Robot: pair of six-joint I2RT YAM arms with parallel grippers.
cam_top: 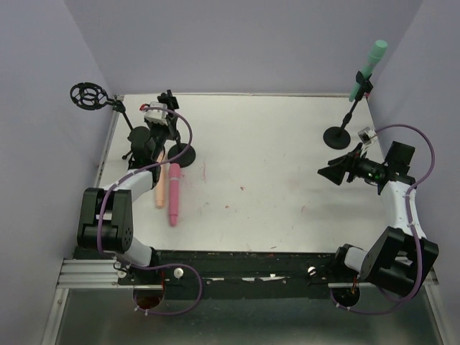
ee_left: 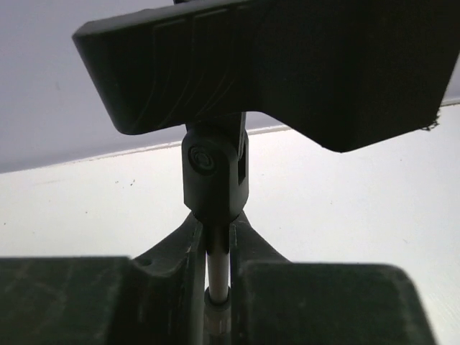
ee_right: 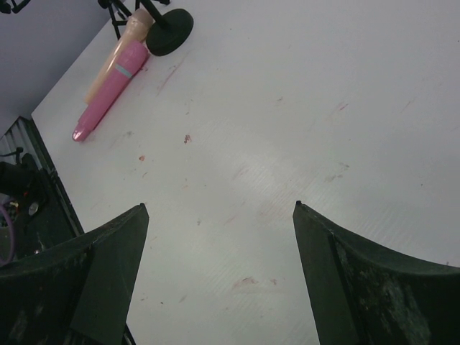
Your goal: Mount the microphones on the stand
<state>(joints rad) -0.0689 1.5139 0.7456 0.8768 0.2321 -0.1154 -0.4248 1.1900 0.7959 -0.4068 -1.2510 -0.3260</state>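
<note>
My left gripper carries the stand's pole to the right in the top view onto the bare middle tabletop next and releases it. The stand's base crowds the lying microphones.
A mint green microphone [cam_top: 367,66] sits clipped in the right stand [cam_top: 338,134] at the back right. A pink microphone [cam_top: 173,194] and a pale peach microphone [cam_top: 160,188] lie side by side on the table at the left; both show in the right wrist view, pink [ee_right: 111,93] and peach [ee_right: 108,61]. My left gripper [cam_top: 159,129] is shut on the thin pole [ee_left: 218,269] of the left stand [cam_top: 181,154], just under its empty black clip [ee_left: 273,65]. My right gripper [cam_top: 332,171] is open and empty [ee_right: 220,205] above bare table.
A tripod stand with a round shock mount [cam_top: 90,95] stands at the back left corner. The left stand's round base [ee_right: 169,32] sits right beside the lying microphones. Lilac walls close in the table on three sides.
</note>
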